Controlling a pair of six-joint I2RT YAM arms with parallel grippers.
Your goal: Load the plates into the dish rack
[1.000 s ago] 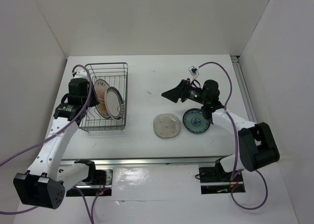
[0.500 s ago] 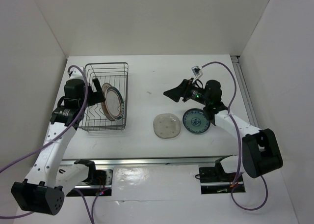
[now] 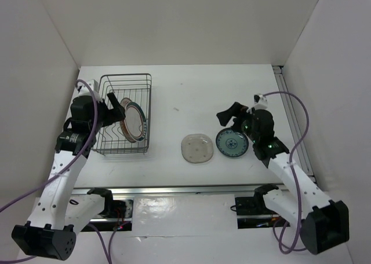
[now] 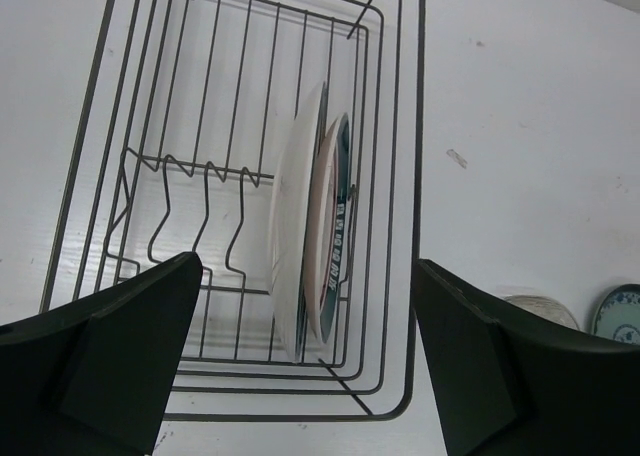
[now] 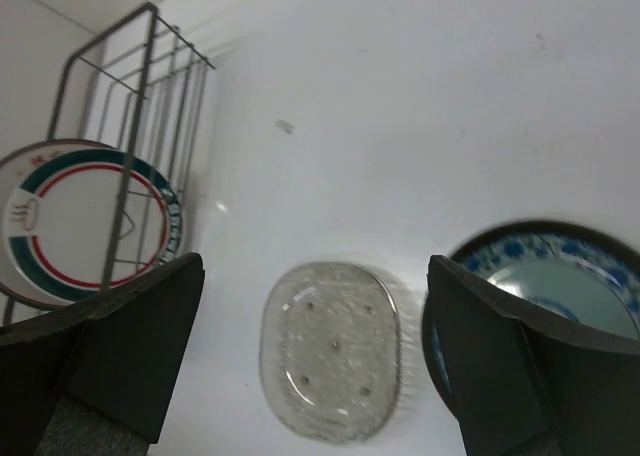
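Observation:
The near rim of the teal-blue plate [image 3: 232,143] is below my right gripper and closer to my base, so my right gripper will draw back and lower onto it next.
The dark wire dish rack [image 3: 150,105] stands at the table's left. Two plates stand on edge in it: a white one [image 4: 290,206] and one with a dark and red rim band [image 4: 330,246], the banded plate also showing in the right wrist view [image 5: 70,211]. My left gripper [image 3: 117,107] hangs open above them [image 4: 305,276], holding nothing. A translucent beige plate [image 3: 197,147] and a teal-blue patterned plate [image 3: 232,143] lie flat on the table. My right gripper [image 3: 227,114] is open and empty above these two [image 5: 315,276]; the translucent plate [image 5: 333,348] lies between its fingers.
White walls close in the table on three sides. A metal rail [image 3: 290,116] runs along the right edge and another [image 3: 185,189] along the near edge. Purple cables [image 3: 287,102] loop from both arms. A small dark mark [image 3: 175,109] lies mid-table.
My left gripper has opened and drawn back left from the plates in the rack, which now stand more upright. My right gripper has swung right and nearer, toward the teal-blue plate.

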